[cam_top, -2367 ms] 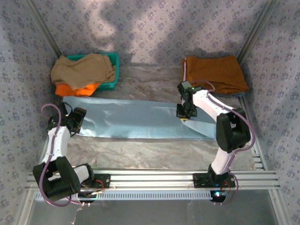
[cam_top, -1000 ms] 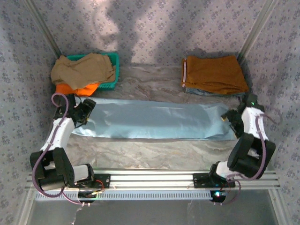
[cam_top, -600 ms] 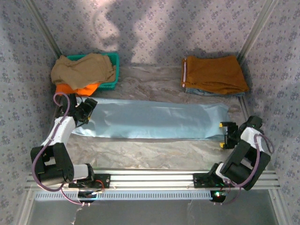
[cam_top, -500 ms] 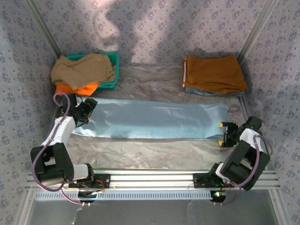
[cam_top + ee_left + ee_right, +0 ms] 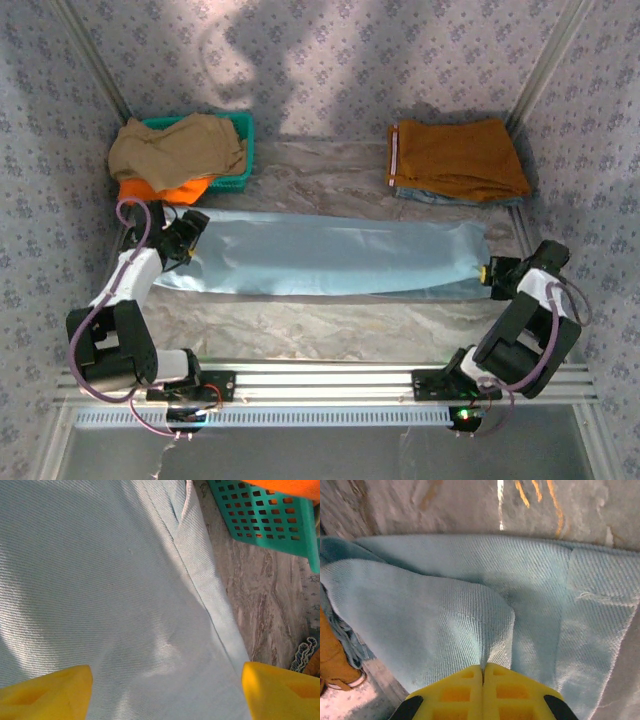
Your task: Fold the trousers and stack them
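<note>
The trousers lie stretched out long. Next, my right gripper should swing the pinched fold outward, then in over the middle of the strip [image 5: 352, 260], and let go of it there.
The pale sky-blue trousers [image 5: 330, 255] lie flat in a long strip across the middle of the table. At their right end my right gripper [image 5: 487, 271] is shut on a pinched ridge of the blue cloth [image 5: 492, 630], which rises into its closed yellow fingers [image 5: 465, 690]. My left gripper [image 5: 190, 240] hovers over the left end, open. Its yellow fingertips [image 5: 47, 690] stand wide apart over the blue cloth [image 5: 110, 590] with nothing between them.
A teal basket [image 5: 240, 150] with tan and orange garments [image 5: 175, 150] stands at the back left; its mesh wall [image 5: 260, 520] is close to my left gripper. Folded rust-brown trousers [image 5: 455, 158] lie at the back right. Bare marbled table [image 5: 330, 325] lies in front of the strip.
My right gripper swung from above the strip to its right end, came down and shut on the cloth, puckering that end. The left gripper shifted slightly up the left end and stayed open.
</note>
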Tool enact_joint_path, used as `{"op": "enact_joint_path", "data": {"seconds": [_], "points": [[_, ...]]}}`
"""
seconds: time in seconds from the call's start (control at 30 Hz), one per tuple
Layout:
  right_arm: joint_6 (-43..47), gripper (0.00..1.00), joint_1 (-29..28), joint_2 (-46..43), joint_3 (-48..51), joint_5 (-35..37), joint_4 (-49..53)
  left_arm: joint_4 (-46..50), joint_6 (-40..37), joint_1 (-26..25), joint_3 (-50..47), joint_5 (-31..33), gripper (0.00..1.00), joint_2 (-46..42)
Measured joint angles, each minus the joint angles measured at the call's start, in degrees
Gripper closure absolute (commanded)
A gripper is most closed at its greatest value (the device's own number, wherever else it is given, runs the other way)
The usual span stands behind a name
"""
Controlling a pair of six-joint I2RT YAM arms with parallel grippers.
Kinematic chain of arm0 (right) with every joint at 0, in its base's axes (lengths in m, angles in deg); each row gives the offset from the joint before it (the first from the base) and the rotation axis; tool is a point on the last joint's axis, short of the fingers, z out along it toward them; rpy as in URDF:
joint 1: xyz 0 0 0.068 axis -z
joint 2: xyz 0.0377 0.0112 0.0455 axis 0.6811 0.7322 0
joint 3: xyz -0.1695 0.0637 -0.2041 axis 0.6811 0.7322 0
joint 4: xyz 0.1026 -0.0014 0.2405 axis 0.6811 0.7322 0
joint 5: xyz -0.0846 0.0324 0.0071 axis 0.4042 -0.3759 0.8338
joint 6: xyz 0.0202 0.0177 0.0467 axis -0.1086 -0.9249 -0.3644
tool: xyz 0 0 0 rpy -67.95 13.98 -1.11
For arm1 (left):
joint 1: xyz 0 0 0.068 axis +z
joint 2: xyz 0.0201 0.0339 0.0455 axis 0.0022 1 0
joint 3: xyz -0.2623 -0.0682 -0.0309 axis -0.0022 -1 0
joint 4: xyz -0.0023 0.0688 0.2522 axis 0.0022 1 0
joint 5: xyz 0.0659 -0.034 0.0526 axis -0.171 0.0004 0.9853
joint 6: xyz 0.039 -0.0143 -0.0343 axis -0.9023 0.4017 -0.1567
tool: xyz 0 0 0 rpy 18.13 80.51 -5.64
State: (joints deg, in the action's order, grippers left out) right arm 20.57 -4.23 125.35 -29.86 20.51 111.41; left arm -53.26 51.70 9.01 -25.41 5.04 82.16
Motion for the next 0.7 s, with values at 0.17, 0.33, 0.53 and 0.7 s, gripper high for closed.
{"op": "enact_joint_path", "data": {"seconds": [0.17, 0.33, 0.53, 0.7], "points": [[4.6, 1.0, -6.0, -0.7, -9.8, 4.9, 6.6, -0.2, 0.0, 0.0, 0.0, -0.2, 0.22, 0.0], [11.3, 1.0, -22.1, -1.3, -20.9, 14.6, 10.9, -0.2, 0.0, 0.0, 0.0, -0.3, 0.22, 0.0], [21.0, 1.0, -33.7, -0.4, -28.5, 29.5, 20.2, -0.2, 0.0, 0.0, 0.0, -0.4, 0.22, -0.8], [27.9, 1.0, -33.7, 3.2, -33.1, 38.6, 23.9, -0.2, 0.4, 0.0, 0.0, -0.6, 0.22, -1.1]]}}
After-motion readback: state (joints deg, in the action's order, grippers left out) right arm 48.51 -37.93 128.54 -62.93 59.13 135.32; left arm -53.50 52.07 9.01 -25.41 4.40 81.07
